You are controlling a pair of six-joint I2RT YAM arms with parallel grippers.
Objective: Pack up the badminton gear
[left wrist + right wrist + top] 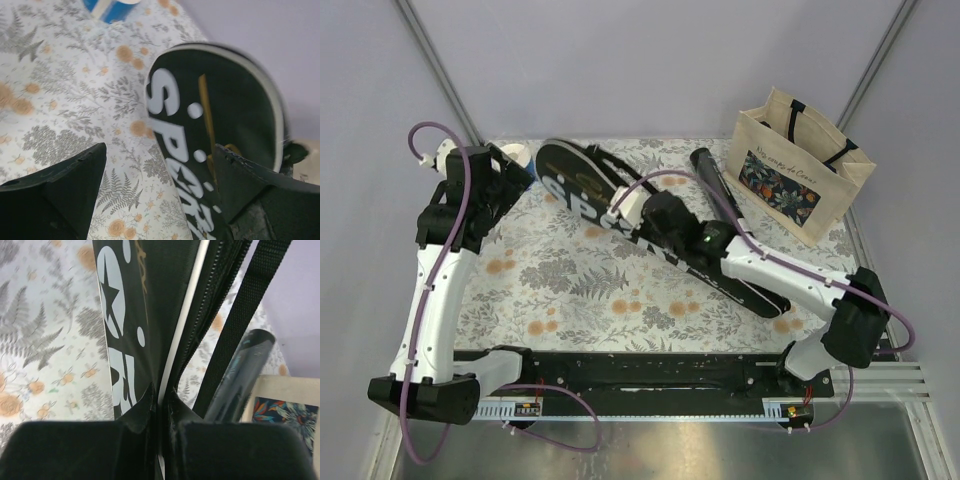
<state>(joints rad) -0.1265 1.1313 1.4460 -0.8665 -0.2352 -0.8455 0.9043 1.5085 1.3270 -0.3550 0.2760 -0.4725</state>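
The case's zipped edge [162,399] needs to be pulled by my right gripper back and to the left in the top view, toward my left gripper, which is open and empty.
The black racket-shaped case lettered SPORT [582,185] is held up diagonally above the flowered cloth, its round head at the back left. It also shows in the left wrist view [220,105] and the right wrist view [145,300]. My right gripper [625,215] is shut on the case's zipped edge [162,390] near the middle. My left gripper [510,175] is open and empty just left of the case's head; it also shows in the left wrist view [160,170]. The long black tube [720,190] lies behind the case; it also shows in the right wrist view [240,375]. No rackets or shuttlecocks show.
A beige tote bag with a floral panel [802,175] stands at the back right. A blue-and-white tape roll [520,155] sits at the back left by my left gripper. A black strap [240,315] of the case runs beside the tube.
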